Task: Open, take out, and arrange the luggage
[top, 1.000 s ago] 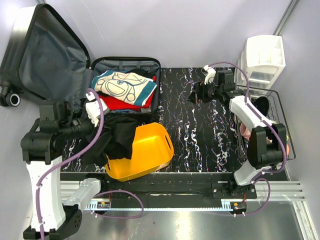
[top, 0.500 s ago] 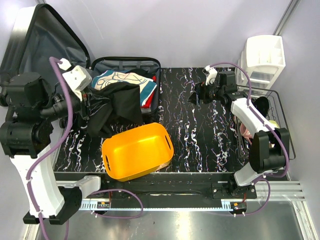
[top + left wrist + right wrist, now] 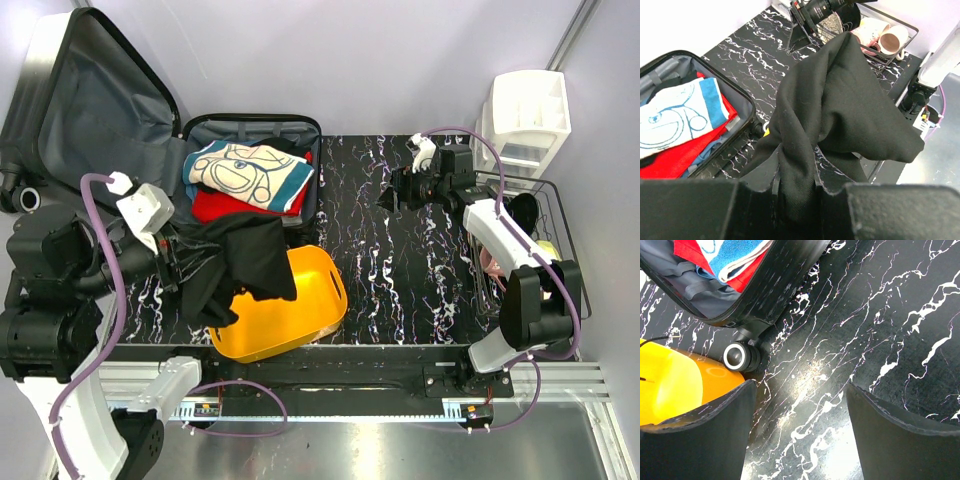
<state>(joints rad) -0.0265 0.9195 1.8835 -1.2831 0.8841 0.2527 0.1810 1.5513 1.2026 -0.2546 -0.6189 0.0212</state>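
Note:
My left gripper should next carry the garment across, lower and release it: the bin's bare end (image 3: 312, 288) is below my left gripper and right in the top view.
The black luggage (image 3: 95, 110) lies open at the back left, its lid raised, with a white-and-blue printed cloth (image 3: 245, 168) and a red cloth (image 3: 240, 206) folded inside. My left gripper (image 3: 180, 262) (image 3: 795, 172) is shut on a black garment (image 3: 240, 258) (image 3: 840, 100), which hangs over the left part of the yellow-orange bin (image 3: 300, 300). My right gripper (image 3: 385, 197) (image 3: 800, 430) stands open above the bare marble table, to the right of the luggage, holding nothing. In the right wrist view a luggage wheel (image 3: 740, 356) shows beside the bin (image 3: 670, 385).
A white compartmented organizer (image 3: 525, 115) stands at the back right. A black wire rack (image 3: 555, 245) with pink mugs (image 3: 885, 35) lies along the right edge. The marble table (image 3: 400, 270) is dark with white veins.
My left arm has lifted the black garment, which drapes over the bin's left side. The right arm has barely moved.

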